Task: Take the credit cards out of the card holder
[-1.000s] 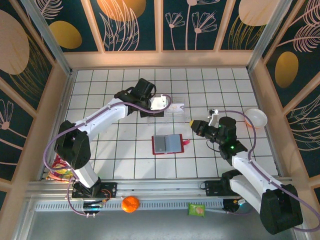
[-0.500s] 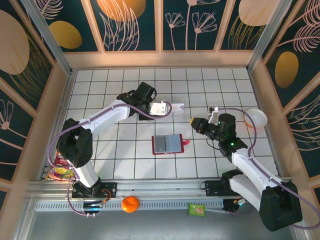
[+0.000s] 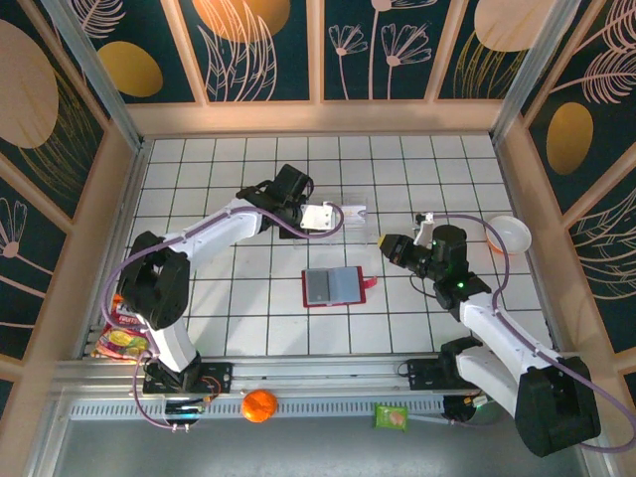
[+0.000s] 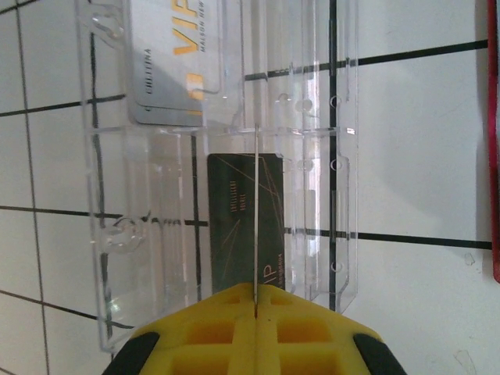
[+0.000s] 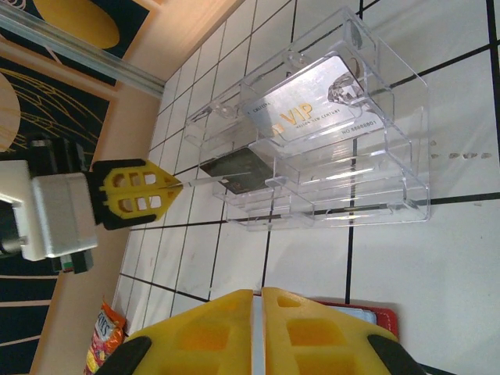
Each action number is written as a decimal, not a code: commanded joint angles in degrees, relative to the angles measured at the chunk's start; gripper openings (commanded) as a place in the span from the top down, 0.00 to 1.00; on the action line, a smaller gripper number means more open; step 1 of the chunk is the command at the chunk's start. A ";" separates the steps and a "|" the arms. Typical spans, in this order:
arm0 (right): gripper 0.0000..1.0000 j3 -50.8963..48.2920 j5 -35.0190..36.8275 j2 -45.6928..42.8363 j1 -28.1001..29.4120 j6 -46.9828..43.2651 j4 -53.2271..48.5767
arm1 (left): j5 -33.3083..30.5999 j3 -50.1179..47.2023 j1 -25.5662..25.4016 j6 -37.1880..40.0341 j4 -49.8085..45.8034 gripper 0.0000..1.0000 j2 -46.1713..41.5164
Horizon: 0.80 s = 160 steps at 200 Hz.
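Observation:
Next, the left gripper moves down a little and releases its thin card onto the dark credit card (image 4: 242, 215) in the clear tray (image 4: 344, 156), since that spot lies below it.
The red card holder (image 3: 333, 286) lies open on the tiled table, its grey and light blue inside up; its red edge also shows in the wrist views (image 5: 383, 316) (image 4: 495, 195). A clear plastic tray (image 3: 356, 211) (image 4: 344, 156) (image 5: 406, 156) holds a silvery credit card (image 4: 168, 74) (image 5: 312, 109) and a dark credit card (image 4: 230, 219) (image 5: 238, 168). My left gripper (image 3: 333, 215) (image 4: 255, 287) (image 5: 178, 185) is at the tray, shut on a thin card seen edge-on (image 4: 255, 211) above the dark one. My right gripper (image 3: 384, 241) (image 5: 256, 292) hovers slightly open and holds nothing, just right of the holder.
A white bowl (image 3: 507, 236) sits at the right wall. An orange (image 3: 258, 405) and a green packet (image 3: 391, 417) lie on the front rail, and a snack bag (image 3: 119, 336) by the left arm's base. Wooden walls ring the table.
The left gripper has moved down toward the tray with its card. The right gripper has shifted a little. The card holder has not moved.

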 commanded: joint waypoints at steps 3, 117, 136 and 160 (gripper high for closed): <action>0.88 2.11 0.64 0.68 -0.05 -0.71 -0.18 | 0.40 0.25 0.07 1.12 1.12 1.00 0.93; 0.88 2.29 -0.01 1.91 -0.05 -0.74 1.28 | -1.37 0.08 0.08 -0.24 3.36 1.00 3.14; 0.88 2.16 0.02 1.92 -0.05 -0.79 1.41 | -1.94 -0.06 0.09 -0.41 3.41 1.00 3.56; 0.88 2.26 -0.24 2.01 -0.07 -0.63 1.72 | -2.80 -0.82 0.09 -0.33 3.94 1.00 3.73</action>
